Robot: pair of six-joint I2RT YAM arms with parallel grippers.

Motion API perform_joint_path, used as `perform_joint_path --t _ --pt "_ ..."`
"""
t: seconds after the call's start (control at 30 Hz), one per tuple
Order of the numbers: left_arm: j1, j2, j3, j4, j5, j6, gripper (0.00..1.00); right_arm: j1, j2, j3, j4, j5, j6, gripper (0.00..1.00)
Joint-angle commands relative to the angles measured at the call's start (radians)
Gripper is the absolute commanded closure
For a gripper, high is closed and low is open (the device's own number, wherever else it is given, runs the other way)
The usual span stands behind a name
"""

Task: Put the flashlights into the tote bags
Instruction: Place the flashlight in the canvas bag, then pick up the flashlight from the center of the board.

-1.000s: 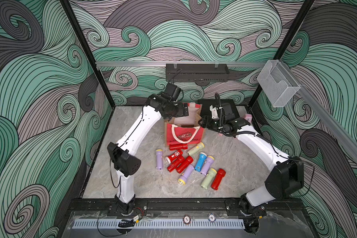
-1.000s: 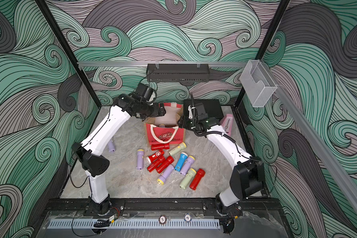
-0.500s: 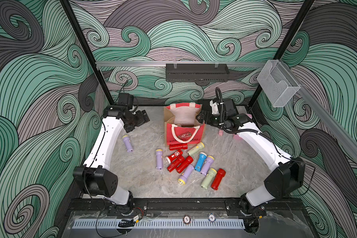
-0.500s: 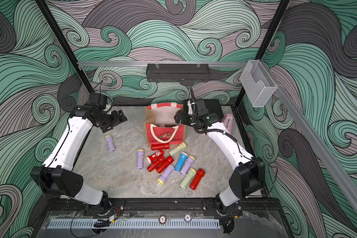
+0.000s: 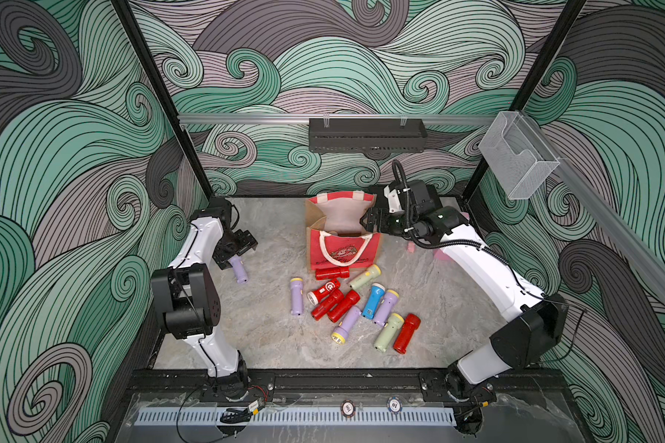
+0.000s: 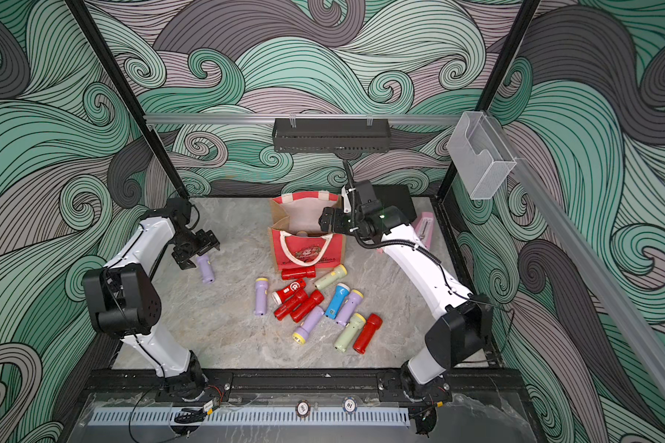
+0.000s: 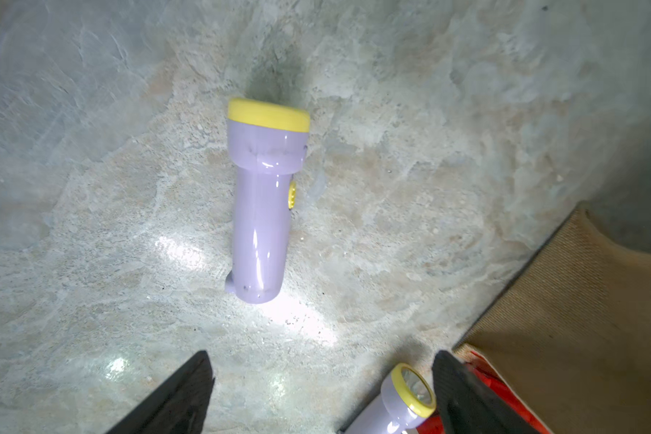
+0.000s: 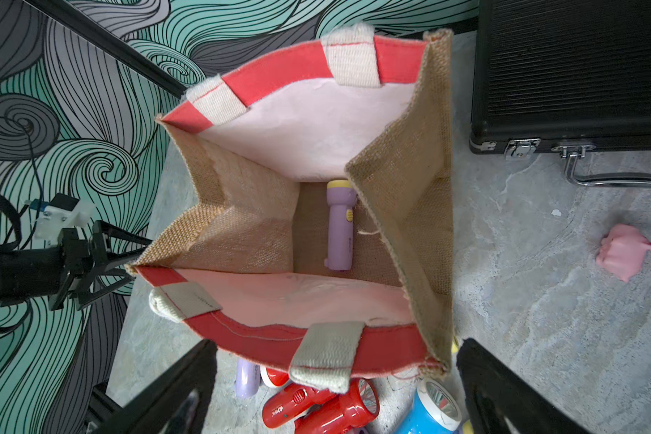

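My left gripper is above the lilac flashlight's body (image 5: 239, 269) (image 7: 260, 224) and will move down around it next, since bare tabletop on both sides leaves room for the open fingers.
The tote bag (image 5: 342, 251) (image 6: 308, 249) stands open at the back middle of the table. One lilac flashlight (image 8: 340, 225) lies on the bag's floor. My right gripper (image 5: 370, 222) (image 8: 337, 345) hovers open above the bag's right rim (image 8: 403, 188), holding nothing. Several flashlights lie heaped in front of the bag, among them a blue one (image 5: 373, 301) and a red one (image 5: 406, 333). A lone lilac flashlight (image 5: 239, 268) (image 7: 265, 203) lies off to the left. My left gripper (image 5: 242, 245) (image 7: 322, 355) hangs open just above it, apart from it.
A black hard case (image 6: 396, 195) (image 8: 572, 67) lies behind the right arm, with a pink metronome (image 6: 425, 230) beside it. A small pink pig figure (image 8: 622, 255) lies on the table right of the bag. A silver metal mesh holder (image 5: 515, 153) hangs on the right wall rail.
My left arm has swung from the bag to the left side of the table and come down over the lone lilac flashlight. My right gripper has opened wide over the bag.
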Motion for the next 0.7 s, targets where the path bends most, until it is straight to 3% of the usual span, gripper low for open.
perform_joint_path --t 0.0,0.23,0.5,0.67 --pt "0.024 0.034 -0.001 0.066 -0.036 0.008 0.08 0.009 -0.028 0.020 -0.033 0.016 -0.016 0.01" --pt "0.050 0.133 0.010 0.094 -0.090 0.050 0.14 0.012 -0.040 0.022 -0.044 0.026 -0.023 0.00" --pt "0.061 0.187 -0.026 0.131 -0.069 0.094 0.14 0.013 -0.049 0.020 -0.044 0.037 -0.026 0.01" --pt "0.061 0.200 -0.046 0.151 -0.061 0.084 0.22 0.013 -0.042 0.022 -0.036 0.036 -0.019 0.00"
